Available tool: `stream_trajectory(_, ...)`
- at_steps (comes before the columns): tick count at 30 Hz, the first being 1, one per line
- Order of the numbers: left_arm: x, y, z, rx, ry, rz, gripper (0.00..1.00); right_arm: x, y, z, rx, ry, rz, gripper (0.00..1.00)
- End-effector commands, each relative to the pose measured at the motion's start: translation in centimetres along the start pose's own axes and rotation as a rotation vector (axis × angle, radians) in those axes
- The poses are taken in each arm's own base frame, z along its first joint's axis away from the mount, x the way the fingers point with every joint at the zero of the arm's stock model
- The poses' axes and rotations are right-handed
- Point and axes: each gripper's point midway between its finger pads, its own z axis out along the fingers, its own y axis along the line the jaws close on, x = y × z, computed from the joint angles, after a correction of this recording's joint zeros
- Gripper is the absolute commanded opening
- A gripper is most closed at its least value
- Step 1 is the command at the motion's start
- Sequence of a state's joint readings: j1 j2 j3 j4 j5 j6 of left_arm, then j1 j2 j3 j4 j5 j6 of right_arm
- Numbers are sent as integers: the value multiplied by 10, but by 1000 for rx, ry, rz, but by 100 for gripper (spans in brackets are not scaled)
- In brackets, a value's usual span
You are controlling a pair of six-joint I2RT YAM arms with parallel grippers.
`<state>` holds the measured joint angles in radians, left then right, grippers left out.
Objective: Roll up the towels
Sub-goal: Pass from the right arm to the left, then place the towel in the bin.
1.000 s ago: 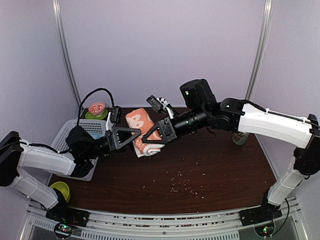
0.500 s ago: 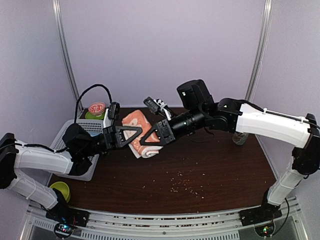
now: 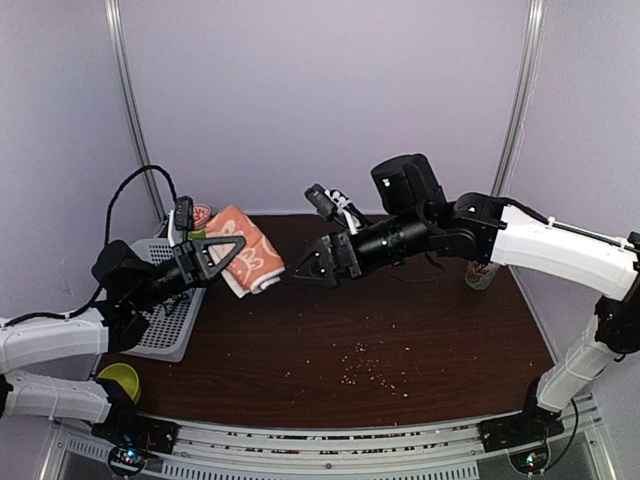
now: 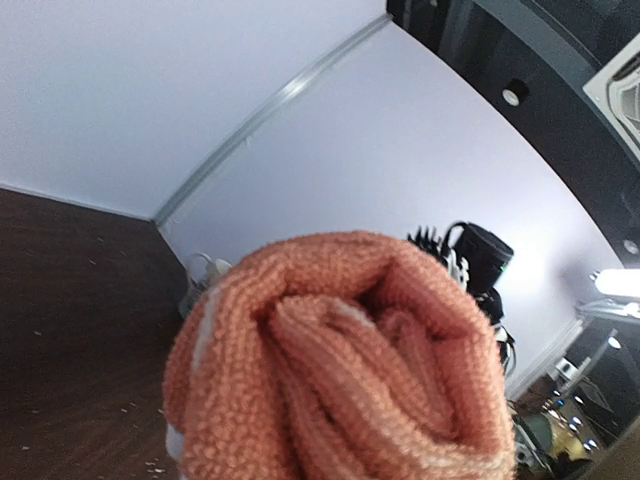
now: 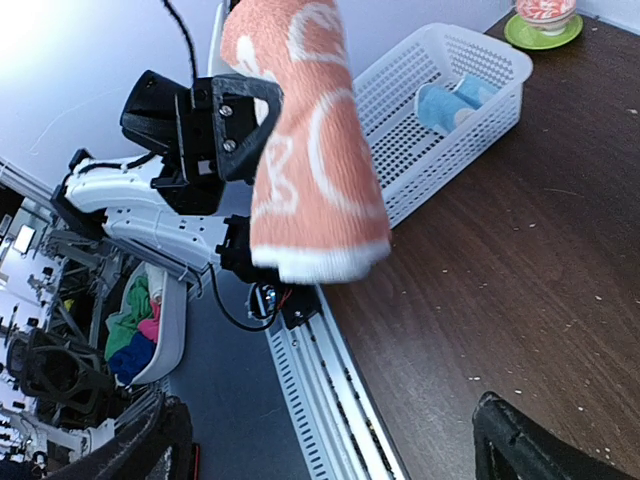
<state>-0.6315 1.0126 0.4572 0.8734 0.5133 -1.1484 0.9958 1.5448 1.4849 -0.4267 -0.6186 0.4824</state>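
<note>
Next, my left gripper tilts down and lowers the orange roll beside the light blue rolled towel (image 5: 450,100), where the white basket has room.
A rolled orange towel (image 3: 252,262) with white prints hangs in the air above the table's left side, with my left gripper (image 3: 236,254) shut on it. The roll's end fills the left wrist view, so the towel (image 4: 340,360) hides the fingers there. My right gripper (image 3: 300,272) stands open just right of the roll and touches nothing. In the right wrist view the orange towel (image 5: 310,150) hangs ahead of the wide-apart right gripper (image 5: 330,450). A light blue rolled towel (image 5: 450,100) lies in the white basket (image 5: 420,150).
The white basket (image 3: 170,320) sits at the table's left edge, under the left arm. A red-and-white cup on a green saucer (image 3: 197,215) stands behind it. A yellow-green bowl (image 3: 120,380) lies near the left base. A glass (image 3: 480,275) stands far right. Crumbs (image 3: 365,370) dot the table.
The left gripper shut on the orange roll and carried it left toward the basket. The right gripper opened, let go of the roll and now stands apart from it.
</note>
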Motion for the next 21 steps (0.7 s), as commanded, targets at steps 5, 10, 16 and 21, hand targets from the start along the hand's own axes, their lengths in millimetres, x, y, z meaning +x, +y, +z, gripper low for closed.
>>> stream_trajectory(5, -49, 106, -137, -710, -249, -56, 0, -3, -46, -53, 168, -207, 49, 98)
stream_trajectory(10, -49, 149, -201, -958, -342, -226, 0, 10, -67, -57, 200, -209, 73, 96)
stream_trajectory(16, -59, 167, -242, -1129, -508, -284, 0, 19, -69, -56, 185, -192, 60, 95)
stream_trajectory(21, -55, 195, -256, -1170, -598, -361, 0, 26, -74, -57, 193, -189, 52, 95)
